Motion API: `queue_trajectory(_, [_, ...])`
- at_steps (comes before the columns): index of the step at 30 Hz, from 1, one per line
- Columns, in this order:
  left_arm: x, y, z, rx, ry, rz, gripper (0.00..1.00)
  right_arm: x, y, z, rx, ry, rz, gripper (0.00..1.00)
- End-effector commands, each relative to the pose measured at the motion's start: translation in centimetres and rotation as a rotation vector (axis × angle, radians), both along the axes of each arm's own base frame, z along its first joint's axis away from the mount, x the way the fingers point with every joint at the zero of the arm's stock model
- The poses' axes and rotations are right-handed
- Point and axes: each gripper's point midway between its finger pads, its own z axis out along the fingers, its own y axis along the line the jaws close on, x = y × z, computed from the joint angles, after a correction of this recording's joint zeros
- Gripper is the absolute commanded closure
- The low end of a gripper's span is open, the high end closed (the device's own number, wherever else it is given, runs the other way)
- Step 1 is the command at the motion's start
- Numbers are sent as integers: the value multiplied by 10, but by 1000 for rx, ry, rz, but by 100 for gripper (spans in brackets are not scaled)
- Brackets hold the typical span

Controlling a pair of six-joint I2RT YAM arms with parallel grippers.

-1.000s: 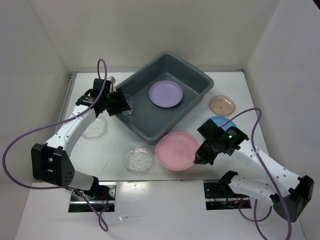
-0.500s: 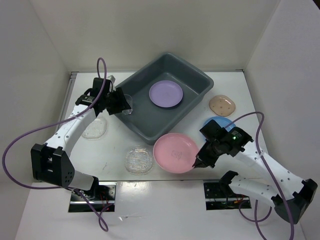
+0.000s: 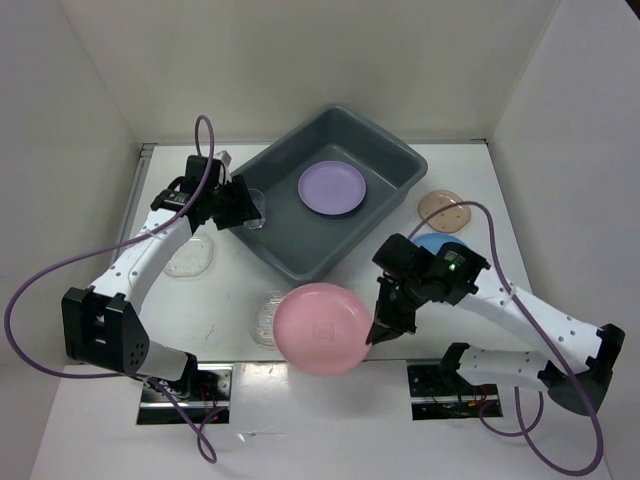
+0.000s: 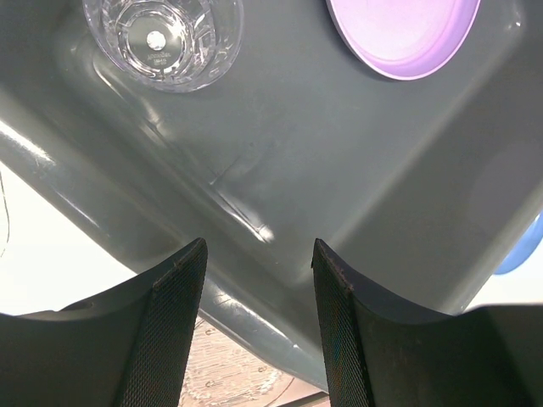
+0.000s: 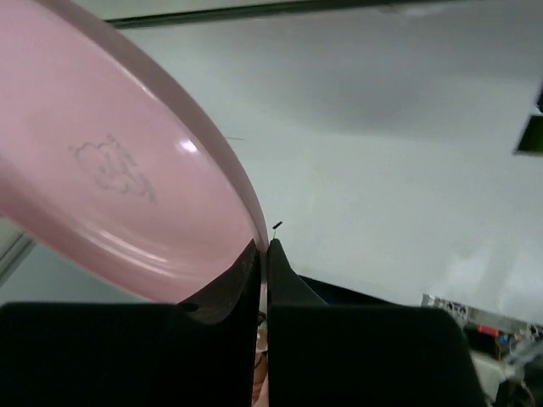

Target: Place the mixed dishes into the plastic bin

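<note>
The lilac plate [image 3: 332,188] is outward in the bin [image 3: 395,152], so next my right gripper needs to carry the pink plate outward over the lilac plate, lower it and release the pink plate's rim.
The dark grey plastic bin [image 3: 395,152] stands at the back centre and holds a lilac plate [image 3: 332,188], also seen in the left wrist view [image 4: 407,34]. A small clear cup [image 3: 252,208] stands inside the bin's left corner, and it shows in the left wrist view [image 4: 161,38]. My left gripper [image 3: 246,206] is open and empty above that corner of the bin [image 4: 280,136]. My right gripper [image 3: 378,330] is shut on the rim of a pink plate [image 3: 320,328] and holds it lifted and tilted near the front; in the right wrist view [image 5: 264,248] the plate [image 5: 102,178] fills the left.
A blue plate [image 3: 437,243] lies partly under the right arm. A tan dish [image 3: 445,209] lies right of the bin. A clear glass plate [image 3: 188,258] lies at the left. Another clear glass plate [image 3: 266,318] is partly hidden behind the pink plate.
My right gripper has lifted the pink plate off the table, tilted it up and carried it left and toward the front. The left arm has barely moved.
</note>
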Motion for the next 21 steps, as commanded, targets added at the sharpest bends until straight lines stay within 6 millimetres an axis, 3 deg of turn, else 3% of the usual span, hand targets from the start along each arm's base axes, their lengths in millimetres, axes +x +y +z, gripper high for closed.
queue_trajectory(1, [3, 2, 6, 7, -26, -7, 39, 29, 23, 39, 98, -171, 26, 99])
queue_trajectory(2, [4, 3, 6, 14, -27, -1, 39, 43, 30, 55, 127, -235, 14, 99])
queue_trajectory(4, [4, 4, 6, 20, -28, 6, 39, 74, 40, 69, 146, -331, -32, 99])
queue_trajectory(8, [16, 24, 20, 109, -78, 75, 39, 160, 45, 63, 68, -484, -128, 99])
queue_trajectory(13, [26, 62, 44, 281, -135, 206, 38, 262, 21, 70, 77, -653, -285, 99])
queue_trajectory(14, [26, 64, 44, 288, -136, 213, 38, 285, 7, 77, 69, -684, -337, 99])
queue_trajectory(16, [26, 64, 44, 288, -136, 213, 38, 324, -3, 67, 11, -722, -355, 99])
queue_trajectory(17, [23, 65, 44, 288, -137, 213, 38, 343, -12, 75, 3, -760, -386, 99])
queue_trajectory(18, [20, 65, 44, 287, -139, 213, 37, 360, -14, 78, 6, -791, -394, 99])
queue_trajectory(19, [18, 66, 40, 290, -128, 212, 37, 376, -11, 57, -19, -751, -380, 99])
queue_trajectory(20, [15, 66, 40, 290, -131, 212, 37, 392, -7, 72, -18, -797, -365, 99])
queue_trajectory(21, [13, 65, 40, 283, -130, 206, 37, 403, -7, 68, -41, -798, -358, 99])
